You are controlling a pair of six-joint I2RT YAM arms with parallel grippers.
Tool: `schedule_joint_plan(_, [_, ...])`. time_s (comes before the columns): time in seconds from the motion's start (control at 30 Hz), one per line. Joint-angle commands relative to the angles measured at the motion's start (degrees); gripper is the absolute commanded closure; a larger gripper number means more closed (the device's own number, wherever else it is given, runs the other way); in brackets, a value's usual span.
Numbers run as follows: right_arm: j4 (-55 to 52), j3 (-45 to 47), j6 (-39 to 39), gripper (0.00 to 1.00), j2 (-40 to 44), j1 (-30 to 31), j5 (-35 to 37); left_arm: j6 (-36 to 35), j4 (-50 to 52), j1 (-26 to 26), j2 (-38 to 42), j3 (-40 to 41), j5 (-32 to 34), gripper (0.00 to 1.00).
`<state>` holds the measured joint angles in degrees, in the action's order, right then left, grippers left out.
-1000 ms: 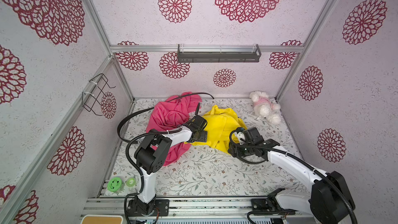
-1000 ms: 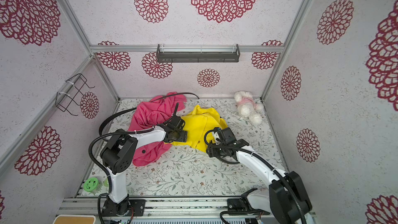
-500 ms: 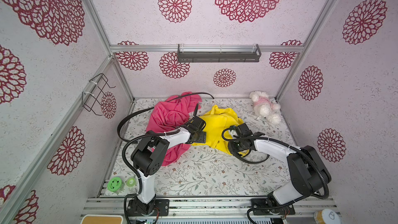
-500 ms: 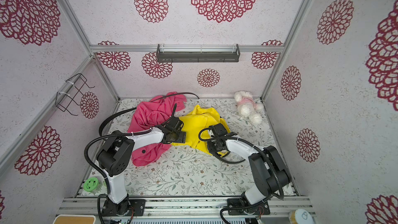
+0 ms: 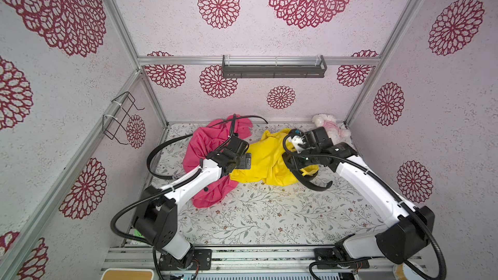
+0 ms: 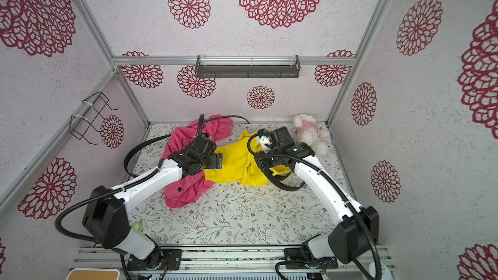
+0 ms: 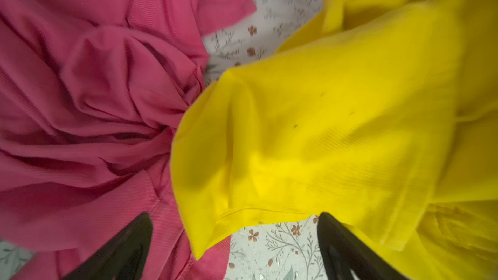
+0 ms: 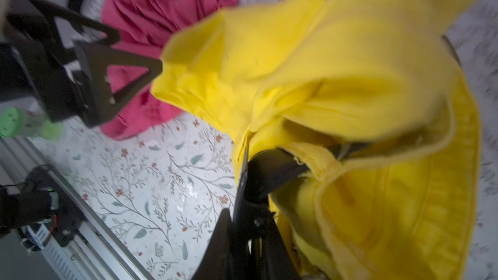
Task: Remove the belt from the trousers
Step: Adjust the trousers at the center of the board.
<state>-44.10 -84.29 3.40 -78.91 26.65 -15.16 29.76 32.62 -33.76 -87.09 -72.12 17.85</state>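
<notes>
I will next pull the belt (image 8: 272,171) in my right gripper down and back at the right end of the yellow trousers and let go of it there, because that spot is down and back from here.
The yellow trousers (image 5: 265,157) (image 6: 237,157) lie crumpled at the back of the table. Their black belt (image 8: 272,171) runs through the waistband loops, and a loose loop of it (image 5: 312,188) curves out in front of the trousers. My right gripper (image 8: 244,211) (image 5: 297,164) is shut on the belt at the waistband. My left gripper (image 7: 234,215) (image 5: 244,160) stands open just above a yellow hem, where the trousers meet a pink garment (image 7: 89,98). Its fingers hold nothing.
The pink garment (image 5: 207,144) is heaped to the left of the trousers, under the left arm. A plush toy (image 5: 330,127) sits in the back right corner. A green object (image 6: 137,224) lies near the left arm's base. A wire rack (image 5: 118,119) hangs on the left wall.
My right gripper has closed on the belt and shifted a little toward the back. My left gripper's jaws have spread wider over the same spot.
</notes>
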Motion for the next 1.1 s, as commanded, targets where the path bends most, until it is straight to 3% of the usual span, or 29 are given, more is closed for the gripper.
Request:
schedule_joint_plan(0.0, [-2.59, -11.68, -3.63, 1.0, 3.35, -1.25, -2.66, -0.57, 2.83, 0.36, 6.54, -2.3, 3.44, 0.03])
schedule_joint_plan(0.23, [0.1, -23.02, -1.36, 1.0, 0.05, -2.5, -9.97, -1.49, -1.16, -5.35, 10.95, -1.77, -1.74, 0.03])
schedule_joint_plan(0.33, [2.15, -22.89, -0.87, 1.0, -0.44, -2.44, -15.25, -1.38, -4.59, -7.49, 9.59, -0.51, -2.29, 0.02])
schedule_joint_plan(0.43, [3.6, -19.32, 2.05, 1.0, 0.42, -2.41, -12.26, 0.29, -5.52, -7.63, 9.03, 0.5, -2.4, 0.03])
schedule_joint_plan(0.53, [11.45, -6.43, 8.34, 1.0, 4.89, -2.4, -12.96, 0.91, -7.09, -7.56, 10.5, 3.5, -0.6, 0.03])
schedule_joint_plan(0.7, [33.91, 27.4, 27.6, 1.0, 14.28, -2.05, -10.04, 1.91, -7.08, -7.41, 11.88, 7.01, -0.06, 0.03])
schedule_joint_plan(0.8, [47.55, 44.93, 37.9, 0.99, 15.7, -0.28, -8.29, 2.64, -7.04, -7.53, 10.87, 8.24, -1.18, 0.02])
schedule_joint_plan(0.83, [49.07, 47.58, 38.59, 0.91, 15.38, 0.61, -7.9, 3.07, -7.2, -7.52, 10.37, 8.52, -1.55, 0.02])
schedule_joint_plan(0.97, [39.51, 47.07, 36.18, 0.39, 16.42, 2.9, -4.73, 4.39, -8.56, -8.62, 8.25, 9.68, -2.56, 0.03])
schedule_joint_plan(1.07, [25.75, 41.91, 32.38, 0.29, 19.93, 2.94, -1.11, 5.22, -9.72, -10.43, 6.61, 9.93, -2.8, 0.03])
